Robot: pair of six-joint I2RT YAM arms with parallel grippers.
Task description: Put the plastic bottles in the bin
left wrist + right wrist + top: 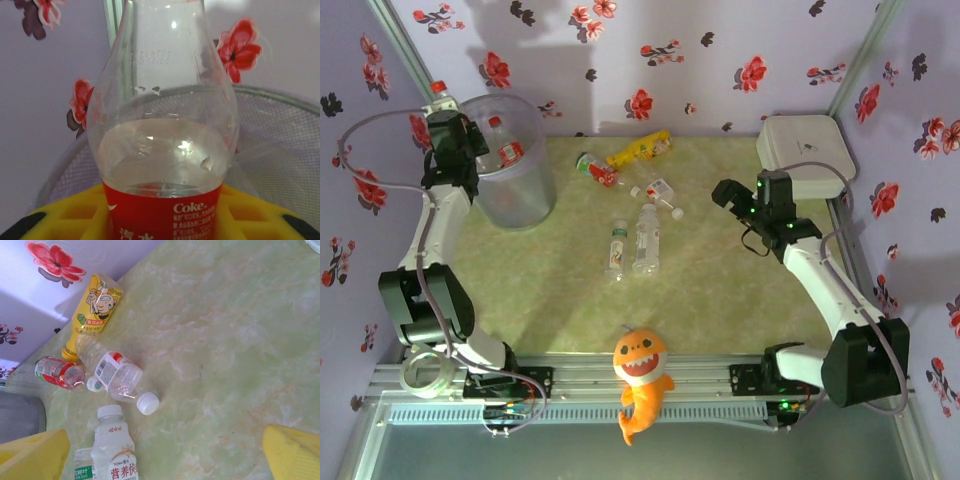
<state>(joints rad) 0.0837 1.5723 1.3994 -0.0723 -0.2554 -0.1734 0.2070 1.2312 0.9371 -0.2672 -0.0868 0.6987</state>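
Note:
The Coke bottle is already over the bin's opening (502, 138), so my left gripper will lower it slightly and release the bottle.
My left gripper (448, 125) is shut on a clear Coke bottle (160, 125) with a red label, its yellow fingers (75, 215) on both sides. The bottle stands upright at the left rim of the translucent bin (525, 200), and its red cap (439, 87) points up. The bin's rim (280, 100) curves behind it. Another red-labelled bottle (506, 150) lies inside the bin. My right gripper (740, 195) hangs open over the table with nothing between its fingers (35, 455). On the table lie a yellow bottle (95, 307), a red-labelled one (57, 373), a white-capped one (117, 377) and two white-labelled ones (647, 238) (616, 248).
A white square lidded box (805, 155) sits at the back right, close behind my right arm. An orange plush fish (640, 375) lies at the near edge between the arm bases. Flowered walls enclose the table on three sides.

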